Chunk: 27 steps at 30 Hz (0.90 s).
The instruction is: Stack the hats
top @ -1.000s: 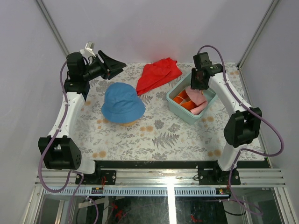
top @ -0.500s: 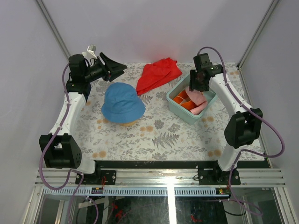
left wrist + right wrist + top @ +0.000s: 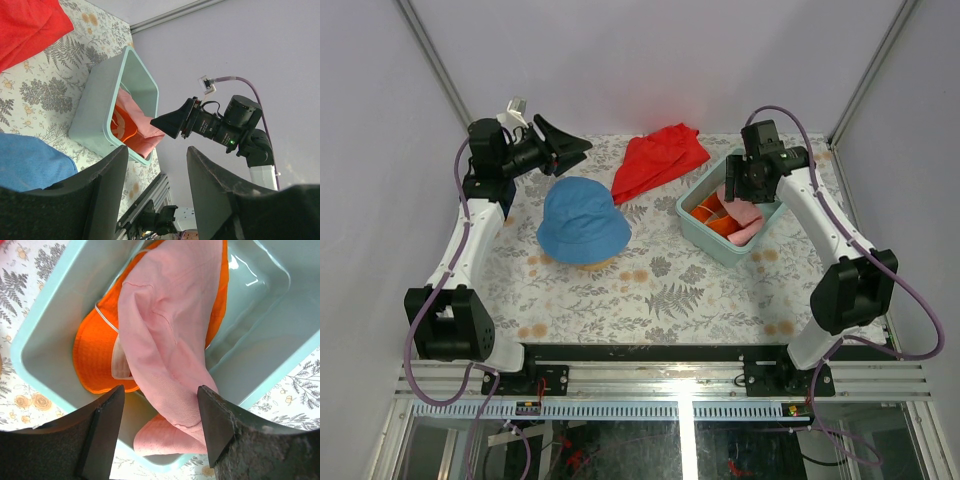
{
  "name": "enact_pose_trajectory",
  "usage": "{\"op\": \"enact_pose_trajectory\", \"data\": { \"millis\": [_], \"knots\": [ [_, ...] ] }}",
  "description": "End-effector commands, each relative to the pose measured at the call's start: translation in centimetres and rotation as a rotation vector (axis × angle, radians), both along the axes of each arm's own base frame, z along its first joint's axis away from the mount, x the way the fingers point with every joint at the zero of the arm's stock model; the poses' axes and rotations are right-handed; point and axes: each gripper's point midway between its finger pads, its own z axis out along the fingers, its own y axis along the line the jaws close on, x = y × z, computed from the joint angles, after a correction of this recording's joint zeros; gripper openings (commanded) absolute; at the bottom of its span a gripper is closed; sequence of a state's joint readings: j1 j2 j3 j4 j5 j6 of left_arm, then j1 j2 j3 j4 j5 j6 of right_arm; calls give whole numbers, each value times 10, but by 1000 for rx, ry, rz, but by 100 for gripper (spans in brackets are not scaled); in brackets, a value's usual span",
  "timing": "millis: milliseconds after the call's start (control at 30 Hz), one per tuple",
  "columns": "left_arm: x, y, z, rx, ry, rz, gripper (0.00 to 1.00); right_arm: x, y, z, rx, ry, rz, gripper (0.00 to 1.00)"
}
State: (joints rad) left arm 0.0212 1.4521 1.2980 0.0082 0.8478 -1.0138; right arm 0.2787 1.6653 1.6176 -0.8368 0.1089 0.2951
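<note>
My right gripper should go down a little onto the pink hat's long fold (image 3: 737, 211) (image 3: 166, 392) inside the bin and close, because its open fingers are already on both sides of that fold.
A blue hat (image 3: 583, 220) sits crown-up at the left middle of the table; part of it shows in the left wrist view (image 3: 30, 165). A pink hat (image 3: 165, 340) lies crumpled over an orange hat (image 3: 95, 355) inside a pale teal bin (image 3: 40, 305), which stands at the right (image 3: 692, 215). My right gripper (image 3: 159, 392) hangs open just above the pink hat, with one finger on either side of its fold and nothing gripped. Behind the blue hat, my left gripper (image 3: 578, 145) is raised and open with nothing in it, pointing toward the bin (image 3: 100, 100).
A flat red cloth (image 3: 660, 158) lies at the back middle, between the blue hat and the bin. A tan edge (image 3: 590, 262) shows under the blue hat's front brim. The table's floral cover (image 3: 670, 290) runs up to white walls.
My right gripper has swung a little to the right over the bin and its jaws have spread wider. The left arm lowered slightly, then held still.
</note>
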Motion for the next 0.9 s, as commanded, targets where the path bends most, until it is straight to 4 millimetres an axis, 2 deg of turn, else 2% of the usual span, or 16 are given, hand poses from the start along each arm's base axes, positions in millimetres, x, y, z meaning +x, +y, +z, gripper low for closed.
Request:
{"op": "enact_pose_trajectory", "data": {
  "millis": [0, 67, 133, 233, 333, 367, 467, 533, 600, 700, 867],
  "knots": [
    [-2, -1, 5, -5, -42, -18, 50, -3, 1, -5, 7, 10, 22, 68],
    [-2, -1, 5, -5, -40, -19, 50, -1, 3, -15, 7, 35, 22, 65],
    [-3, -1, 5, -4, -39, -19, 50, 2, 3, -17, 7, 33, 15, 57],
    [-3, -2, 6, -4, -42, -20, 50, 8, 1, -14, -5, 18, 6, 22],
    [-3, -1, 8, -4, -46, -21, 50, 13, -1, -9, -24, 9, 12, 3],
    [-3, -2, 9, -4, -50, -22, 50, 14, -2, -6, -30, 2, 14, 0],
    [-3, -2, 12, -4, -56, -24, 50, 19, -3, 11, -34, -42, 9, 0],
    [-3, -2, 15, -7, -61, -27, 50, 21, -2, 28, -19, -85, 3, 0],
    [-4, -5, 20, -10, -69, -38, 50, 22, 1, 53, 15, -139, 3, 0],
    [-7, -14, 34, -26, -86, -64, 50, 25, 11, 106, 89, -232, 12, 0],
    [-22, -54, 63, -114, -117, -153, 50, 20, 37, 176, 277, -360, 58, 0]
  ]
}}
